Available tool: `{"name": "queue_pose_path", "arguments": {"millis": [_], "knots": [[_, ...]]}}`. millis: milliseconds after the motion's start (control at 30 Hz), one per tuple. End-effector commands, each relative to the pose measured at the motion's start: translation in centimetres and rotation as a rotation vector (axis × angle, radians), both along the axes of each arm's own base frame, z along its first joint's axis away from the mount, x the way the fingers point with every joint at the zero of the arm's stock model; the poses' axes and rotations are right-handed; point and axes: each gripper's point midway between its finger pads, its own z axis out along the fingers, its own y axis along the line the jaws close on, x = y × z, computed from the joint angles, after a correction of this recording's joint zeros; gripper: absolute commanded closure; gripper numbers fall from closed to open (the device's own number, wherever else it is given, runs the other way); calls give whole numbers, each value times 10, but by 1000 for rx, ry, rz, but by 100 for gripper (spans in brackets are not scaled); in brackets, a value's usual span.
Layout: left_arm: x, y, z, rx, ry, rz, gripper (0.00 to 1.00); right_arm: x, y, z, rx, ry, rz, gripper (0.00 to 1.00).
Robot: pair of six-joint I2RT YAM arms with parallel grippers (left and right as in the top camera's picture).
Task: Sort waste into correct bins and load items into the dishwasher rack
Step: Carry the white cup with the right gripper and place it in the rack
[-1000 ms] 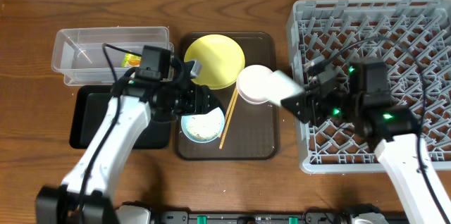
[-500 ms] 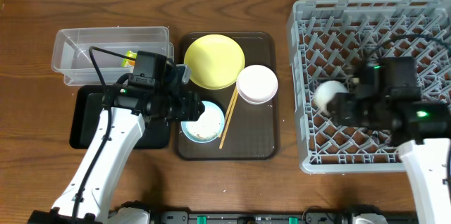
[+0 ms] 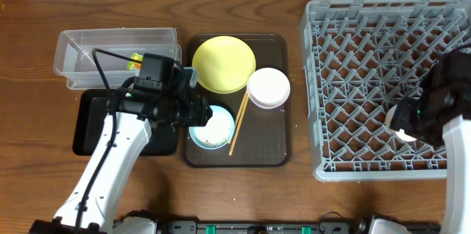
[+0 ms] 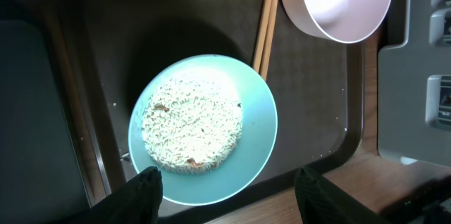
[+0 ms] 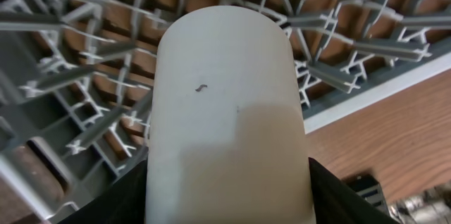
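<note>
The robot's right gripper will move toward the brown tray next, then lower the cup in among the rack's upright front wires.
My right gripper is shut on the small white cup and holds it over the right front part of the grey dishwasher rack; the cup also shows in the overhead view. My left gripper is open above the near rim of the light-blue bowl, which holds the white rice. The bowl sits on the brown tray with the yellow plate, the white bowl and the chopsticks. The green-and-orange wrapper lies in the clear tub.
The black tray lies in front of the clear tub, partly under my left arm. The rack's upright pegs stand all around the cup. The rack's front wall and bare wooden table are just beyond it.
My right arm has carried the white cup from the brown tray's right edge rightward across the rack to its right front part. My left gripper has settled over the light-blue bowl.
</note>
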Motion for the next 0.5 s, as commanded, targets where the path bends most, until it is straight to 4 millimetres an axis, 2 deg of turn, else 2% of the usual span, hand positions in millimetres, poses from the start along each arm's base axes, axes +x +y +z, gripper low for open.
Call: {"name": "queue_pose_path", "arguments": {"millis": [0, 200, 467], "knots": [[0, 2, 3, 10, -18, -10, 37, 2, -4, -8, 9, 46, -17, 99], [0, 2, 3, 10, -18, -10, 37, 9, 19, -25, 156, 89, 56, 99], [0, 2, 3, 10, -18, -10, 37, 6, 17, -35, 152, 135, 53, 96]]}}
